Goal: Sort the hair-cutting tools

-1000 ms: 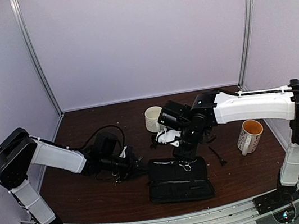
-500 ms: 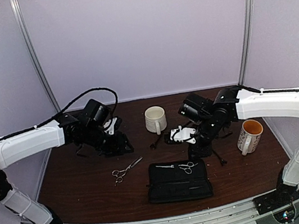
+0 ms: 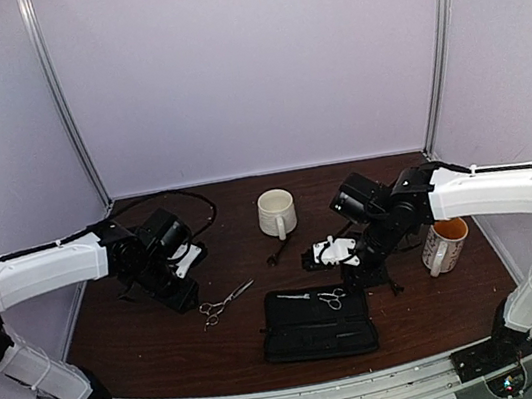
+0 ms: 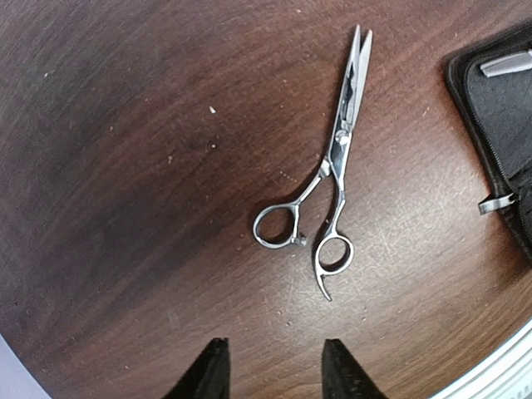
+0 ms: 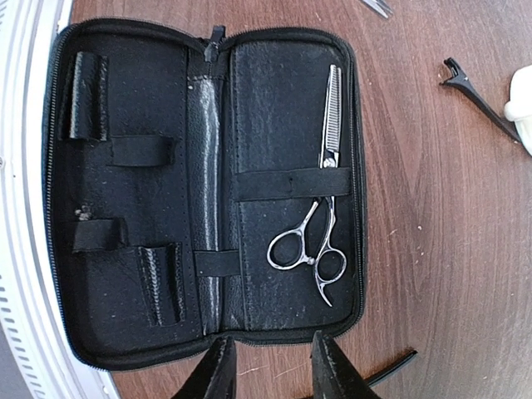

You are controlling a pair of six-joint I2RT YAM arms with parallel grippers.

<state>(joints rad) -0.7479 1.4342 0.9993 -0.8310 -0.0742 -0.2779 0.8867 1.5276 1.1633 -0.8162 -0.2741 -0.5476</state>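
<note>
The left gripper should next go down and to the right in the top view, onto the hookless scissor ring's inner side (image 3: 209, 310) (image 4: 296, 226), because a gap there lets a finger in.
One pair of silver scissors (image 3: 224, 302) lies loose on the table left of the open black case (image 3: 304, 340). In the left wrist view these scissors (image 4: 332, 179) lie just ahead of my open, empty left gripper (image 4: 277, 370), rings toward me. My left gripper (image 3: 187, 299) hovers left of them. A second pair of scissors (image 5: 320, 208) lies in the case (image 5: 125, 208) under an elastic strap. My right gripper (image 5: 270, 366) is open and empty at the case's far edge, and it also shows in the top view (image 3: 366, 271). One black clip (image 5: 475, 90) lies near the white mug, another (image 5: 389, 367) beside my right fingers.
A white mug (image 3: 276, 213) stands at the back centre. A yellow-lined mug (image 3: 443, 240) stands at the right. The table's front rail (image 3: 297, 397) runs just below the case.
My left gripper has pulled back from beside the case, leaving the loose scissors bare on the table, and now hovers left of them. My right gripper has moved right, off the case.
</note>
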